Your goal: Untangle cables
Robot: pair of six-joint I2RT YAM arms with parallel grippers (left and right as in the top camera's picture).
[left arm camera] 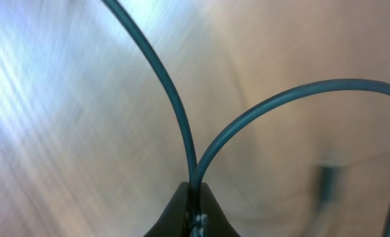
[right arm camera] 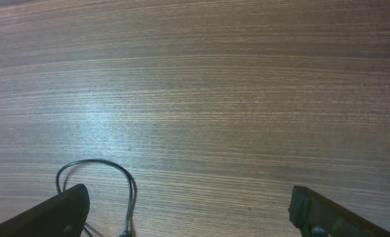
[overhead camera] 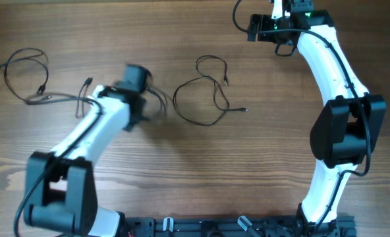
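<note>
My left gripper moves to the left in the overhead view next and releases the held cable beside the other loops, since the cable hangs near the centre loops.
Thin black cables lie on the wooden table. One cable [overhead camera: 25,64] lies in loose loops at the far left and trails under my left arm. Another cable [overhead camera: 196,122] lies in loops at the centre, with small plugs at its ends. My left gripper [overhead camera: 149,99] sits between them, blurred. In the left wrist view it [left arm camera: 195,197] is shut on a thin cable [left arm camera: 175,105], and two strands run out of the jaws. My right gripper [overhead camera: 269,31] is at the far edge, open and empty [right arm camera: 188,204]. A cable loop [right arm camera: 119,172] lies by its left finger.
The wooden table [overhead camera: 280,131] bears nothing else. The thick black arm cable [overhead camera: 238,14] curls by the right wrist at the far edge. The arm bases stand at the near edge.
</note>
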